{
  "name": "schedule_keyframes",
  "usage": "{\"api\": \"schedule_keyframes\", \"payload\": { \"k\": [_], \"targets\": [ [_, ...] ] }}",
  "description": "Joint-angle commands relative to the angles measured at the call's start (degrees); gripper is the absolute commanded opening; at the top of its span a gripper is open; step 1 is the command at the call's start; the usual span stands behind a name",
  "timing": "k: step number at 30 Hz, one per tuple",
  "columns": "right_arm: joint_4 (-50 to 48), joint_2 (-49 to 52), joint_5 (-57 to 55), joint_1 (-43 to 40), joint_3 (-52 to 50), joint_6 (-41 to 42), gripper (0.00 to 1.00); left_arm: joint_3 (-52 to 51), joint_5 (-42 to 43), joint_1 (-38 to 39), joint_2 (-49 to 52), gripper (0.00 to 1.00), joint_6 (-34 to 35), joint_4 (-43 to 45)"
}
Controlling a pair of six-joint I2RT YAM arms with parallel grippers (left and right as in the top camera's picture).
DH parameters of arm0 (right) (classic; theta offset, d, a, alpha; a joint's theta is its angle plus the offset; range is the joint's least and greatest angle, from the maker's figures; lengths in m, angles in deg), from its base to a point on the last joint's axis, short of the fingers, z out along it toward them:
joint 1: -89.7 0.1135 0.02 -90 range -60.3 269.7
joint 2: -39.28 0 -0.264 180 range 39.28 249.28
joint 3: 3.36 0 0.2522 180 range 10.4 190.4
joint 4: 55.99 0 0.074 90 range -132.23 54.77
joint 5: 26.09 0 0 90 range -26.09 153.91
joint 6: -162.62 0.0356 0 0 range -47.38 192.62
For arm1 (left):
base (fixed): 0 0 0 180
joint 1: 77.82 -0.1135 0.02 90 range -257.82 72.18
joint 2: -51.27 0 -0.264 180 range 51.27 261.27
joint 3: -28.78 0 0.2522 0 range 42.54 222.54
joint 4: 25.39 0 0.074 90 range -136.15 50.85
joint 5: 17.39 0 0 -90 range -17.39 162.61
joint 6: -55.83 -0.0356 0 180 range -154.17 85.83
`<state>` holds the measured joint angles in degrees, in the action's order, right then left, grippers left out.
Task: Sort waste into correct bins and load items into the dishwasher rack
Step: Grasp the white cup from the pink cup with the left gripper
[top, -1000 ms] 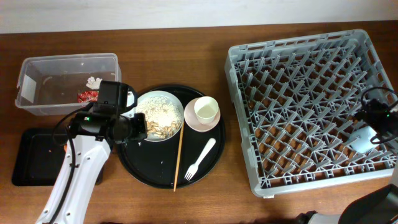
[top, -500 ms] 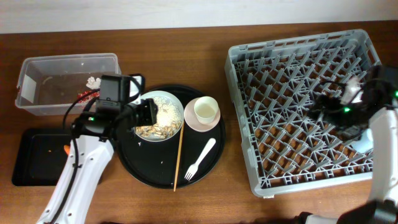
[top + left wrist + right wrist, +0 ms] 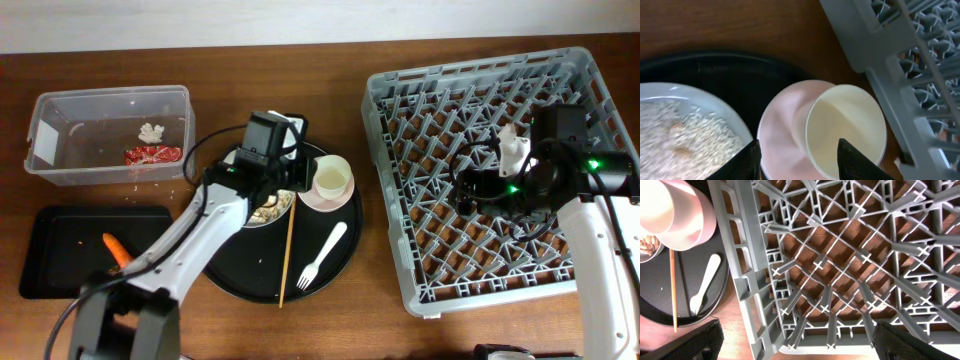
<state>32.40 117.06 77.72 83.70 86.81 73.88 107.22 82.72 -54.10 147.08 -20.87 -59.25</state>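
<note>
I will next lower my left gripper onto the cream cup's rim (image 3: 316,179) on the side by the rice-covered plate (image 3: 268,208) and close it, because the cup's rim is between my spread fingers.
My left gripper (image 3: 298,166) is open over the round black tray, above the cream cup (image 3: 332,178) that stands in the pinkish-white bowl (image 3: 312,198). In the left wrist view the cup (image 3: 847,127) and bowl (image 3: 782,137) lie between the spread fingers of the left gripper (image 3: 802,162), with the rice-covered plate (image 3: 685,130) to the left. My arm partly hides the plate (image 3: 268,208). The chopstick (image 3: 287,255) and fork (image 3: 322,255) lie on the tray. My right gripper (image 3: 468,186) hangs open and empty over the grey rack (image 3: 400,240); its view (image 3: 797,347) shows the lattice (image 3: 840,255). The blue cup is hidden.
The clear tub (image 3: 60,105) at the back left holds the red wrapper (image 3: 152,154) and white scrap (image 3: 151,131). The shallow black tray (image 3: 60,270) at the front left holds the carrot piece (image 3: 117,246). The round black tray (image 3: 240,280) sits between the bins and the rack.
My left gripper has swung right from the plate's left side to above the cup and bowl. My right gripper has moved left from the rack's right edge to over its middle.
</note>
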Motion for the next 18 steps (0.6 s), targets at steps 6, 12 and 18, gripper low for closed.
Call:
{"api": "schedule_keyframes", "payload": {
  "k": [6,12,18],
  "targets": [
    [-0.04,-0.74,-0.94,0.42,0.66,-0.59,0.99,-0.09,2.36,0.79,5.35,0.49,2.95,3.85],
    [-0.04,-0.74,-0.96,0.42,0.66,-0.61,0.99,-0.09,2.19,1.05,8.04,0.31,2.97,3.43],
    [-0.04,-0.74,-0.96,0.42,0.66,-0.63,0.99,0.00,2.34,0.87,7.91,0.01,2.95,2.29]
  ]
}}
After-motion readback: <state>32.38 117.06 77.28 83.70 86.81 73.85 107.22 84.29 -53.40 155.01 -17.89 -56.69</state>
